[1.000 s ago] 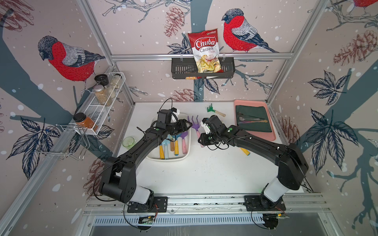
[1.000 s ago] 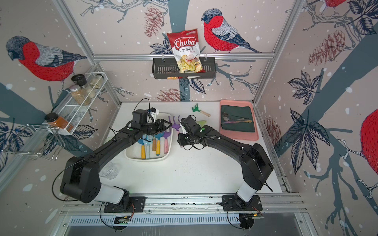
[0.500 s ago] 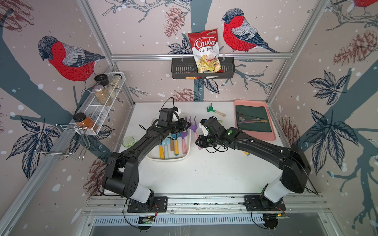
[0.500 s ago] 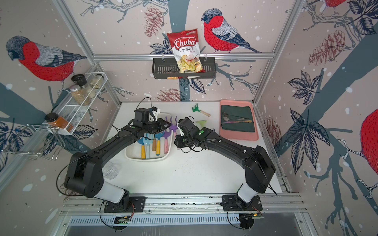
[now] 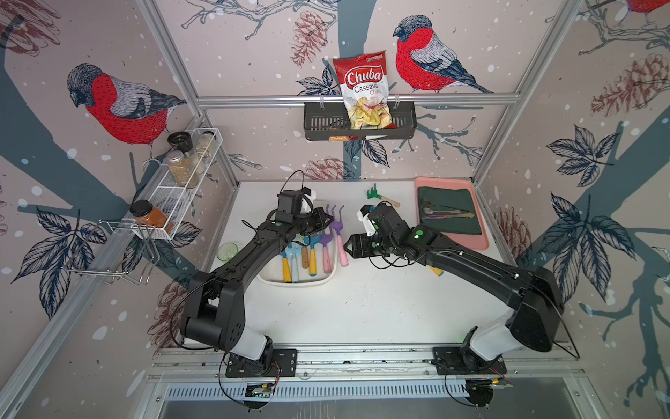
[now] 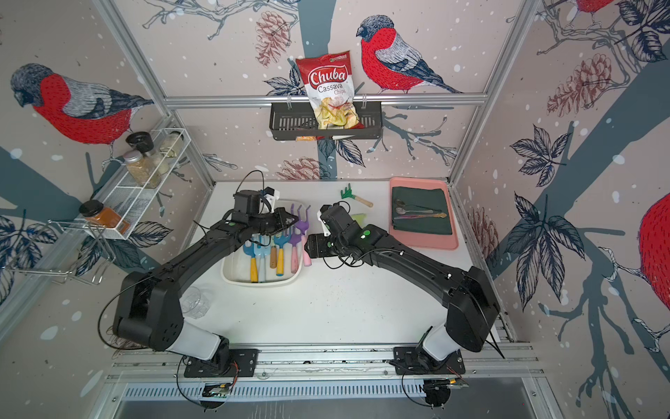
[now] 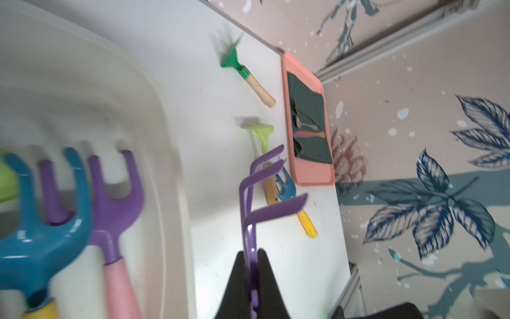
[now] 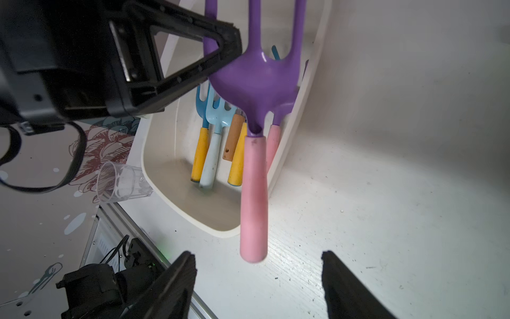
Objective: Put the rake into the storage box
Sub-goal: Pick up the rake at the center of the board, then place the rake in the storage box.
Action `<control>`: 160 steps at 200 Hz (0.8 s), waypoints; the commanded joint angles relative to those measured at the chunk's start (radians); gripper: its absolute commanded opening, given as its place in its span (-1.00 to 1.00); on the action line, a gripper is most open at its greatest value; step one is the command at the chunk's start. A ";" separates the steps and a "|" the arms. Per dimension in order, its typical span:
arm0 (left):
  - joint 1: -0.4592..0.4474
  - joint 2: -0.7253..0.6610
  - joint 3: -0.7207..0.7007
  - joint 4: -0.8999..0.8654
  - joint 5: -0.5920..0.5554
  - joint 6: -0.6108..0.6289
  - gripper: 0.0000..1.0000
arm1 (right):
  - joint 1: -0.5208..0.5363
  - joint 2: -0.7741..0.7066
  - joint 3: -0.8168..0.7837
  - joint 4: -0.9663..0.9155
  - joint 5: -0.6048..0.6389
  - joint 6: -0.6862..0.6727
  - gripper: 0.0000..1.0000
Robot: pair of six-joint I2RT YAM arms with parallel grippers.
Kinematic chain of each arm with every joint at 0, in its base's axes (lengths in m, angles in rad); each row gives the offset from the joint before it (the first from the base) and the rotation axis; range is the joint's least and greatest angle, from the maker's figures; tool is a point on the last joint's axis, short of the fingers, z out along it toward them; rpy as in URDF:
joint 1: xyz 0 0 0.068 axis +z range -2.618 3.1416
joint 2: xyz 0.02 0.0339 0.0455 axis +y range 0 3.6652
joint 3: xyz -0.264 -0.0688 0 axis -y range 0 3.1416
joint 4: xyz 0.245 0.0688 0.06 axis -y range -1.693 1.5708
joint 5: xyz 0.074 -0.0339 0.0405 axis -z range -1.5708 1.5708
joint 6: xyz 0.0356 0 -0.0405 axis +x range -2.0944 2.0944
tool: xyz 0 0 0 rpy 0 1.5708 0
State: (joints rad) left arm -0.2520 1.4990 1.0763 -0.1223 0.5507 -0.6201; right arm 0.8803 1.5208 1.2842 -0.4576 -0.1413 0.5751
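Observation:
The box's middle tools are lower and farther left than my left gripper, so it needs to move away from my right gripper and down next, and release the rake (image 5: 336,229) onto them.
The rake (image 5: 336,229) has a purple three-tined head and a pink handle (image 8: 254,193). My left gripper (image 7: 251,252) is shut on one purple tine and holds the rake just above the right rim of the storage box (image 5: 295,281), a white tub with several toy garden tools in it. In both top views the handle's end lies outside the rim, over the table. My right gripper (image 8: 258,253) stands open just behind the handle's end and does not touch it; in a top view this right gripper (image 6: 308,248) is right of the box.
A green rake with a wooden handle (image 5: 380,196) lies at the back. A light green tool (image 7: 259,132) and a blue fork with a yellow handle (image 7: 292,198) lie near the pink tray (image 5: 482,235). A clear cup (image 6: 195,303) lies left of the box.
My left gripper has shut on the rake's purple head. My right gripper has opened and let go of the pink handle.

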 commanded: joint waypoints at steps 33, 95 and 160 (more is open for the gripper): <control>0.180 -0.041 0.005 -0.174 0.071 0.198 -0.97 | -0.057 -0.077 -0.046 0.014 -0.024 0.006 0.54; 0.270 0.027 0.011 -0.354 -0.033 0.404 -0.97 | -0.077 -0.086 -0.065 0.016 -0.033 -0.002 0.52; 0.281 0.124 0.041 -0.375 -0.029 0.475 -0.97 | -0.088 -0.095 -0.077 0.009 -0.032 -0.006 0.52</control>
State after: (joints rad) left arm 0.0254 1.6016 1.1122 -0.4839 0.5133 -0.1921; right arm 0.7963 1.4372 1.2118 -0.4519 -0.1677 0.5747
